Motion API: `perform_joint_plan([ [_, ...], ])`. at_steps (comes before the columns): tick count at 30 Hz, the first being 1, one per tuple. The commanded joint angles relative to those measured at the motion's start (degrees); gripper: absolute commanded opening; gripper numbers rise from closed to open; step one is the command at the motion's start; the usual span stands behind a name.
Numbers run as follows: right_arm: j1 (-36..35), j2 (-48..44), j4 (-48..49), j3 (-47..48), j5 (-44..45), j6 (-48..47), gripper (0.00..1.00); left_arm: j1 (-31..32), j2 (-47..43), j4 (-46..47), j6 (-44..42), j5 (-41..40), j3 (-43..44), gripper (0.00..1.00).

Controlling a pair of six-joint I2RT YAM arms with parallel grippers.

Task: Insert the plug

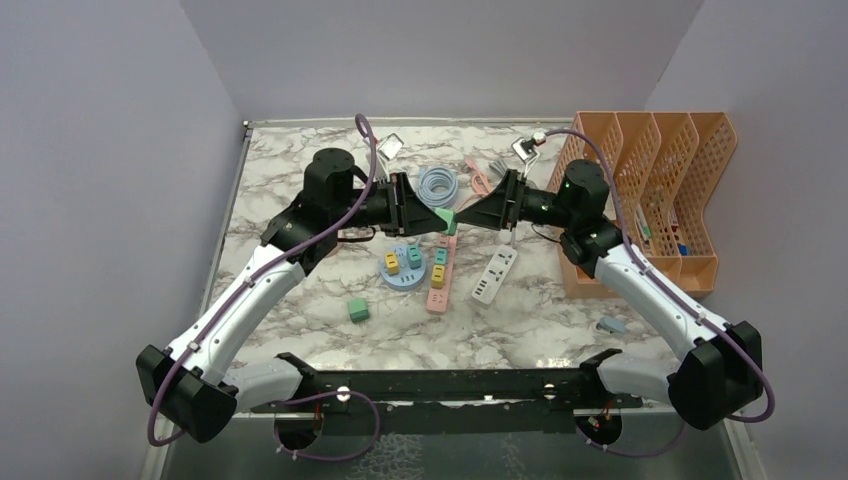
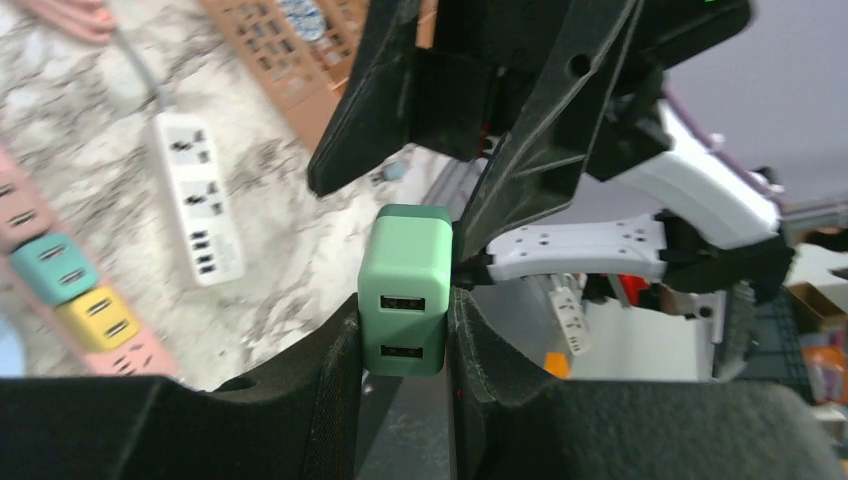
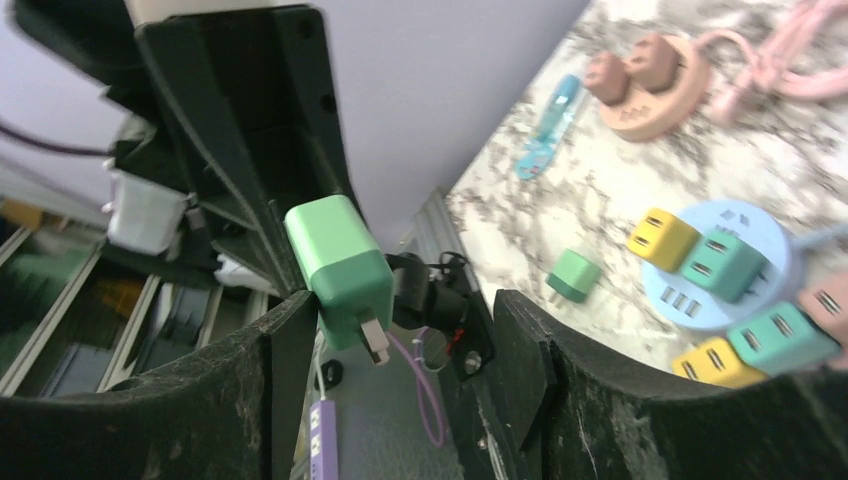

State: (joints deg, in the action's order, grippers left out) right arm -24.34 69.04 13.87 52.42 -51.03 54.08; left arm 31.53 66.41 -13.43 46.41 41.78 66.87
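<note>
Next, the left gripper moves down and back, turning toward the table, onto the pink power strip's near end [image 1: 437, 301] [image 2: 133, 358]. It releases the plug there, since the near end's socket is empty.
My left gripper [image 1: 432, 214] is shut on a mint-green USB charger plug [image 1: 447, 221] and holds it in the air above the table. In the left wrist view the plug [image 2: 405, 290] sits between my pads with its two USB ports facing the camera. My right gripper [image 1: 470, 214] faces it, open. In the right wrist view the plug [image 3: 340, 262] points its metal prong at the camera. It sits close against the left finger [image 3: 285, 350] of the right gripper [image 3: 400, 315], with a wide gap to the other finger. Below lie a pink power strip [image 1: 438, 272], a white power strip [image 1: 495, 275] and a round blue socket hub [image 1: 403, 268].
A second green plug [image 1: 357, 310] lies on the marble table in front of the hub. A coiled blue cable [image 1: 438, 185] and pink cables lie at the back. An orange file organizer [image 1: 650, 200] stands at the right. A small grey item [image 1: 610, 324] lies near the right arm.
</note>
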Motion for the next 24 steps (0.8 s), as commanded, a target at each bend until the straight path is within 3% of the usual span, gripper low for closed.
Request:
perform_joint_plan([
  [1, 0.3, -1.9, -15.9, 0.5, 12.7, -6.8, 0.64, 0.1, -2.5, -13.2, -9.7, -7.7, 1.8, 0.0],
  [7, 0.3, -2.1, -28.3, 1.7, 23.9, -9.5, 0.61, 0.9, -1.3, -18.9, -11.1, -15.4, -1.8, 0.0],
  [10, 0.3, -2.7, -32.1, 2.2, 28.4, -10.2, 0.61, 4.8, -0.9, -19.8, -10.3, -22.7, -4.1, 0.0],
  [15, 0.3, -4.8, -33.2, 0.6, 33.3, -9.3, 0.59, 12.2, -0.4, -20.6, -4.9, -34.0, -10.6, 0.0],
  [24, 0.3, -5.9, -35.1, -0.6, 39.1, -8.7, 0.55, 18.2, 4.6, -20.1, 1.9, -43.4, -14.9, 0.0],
])
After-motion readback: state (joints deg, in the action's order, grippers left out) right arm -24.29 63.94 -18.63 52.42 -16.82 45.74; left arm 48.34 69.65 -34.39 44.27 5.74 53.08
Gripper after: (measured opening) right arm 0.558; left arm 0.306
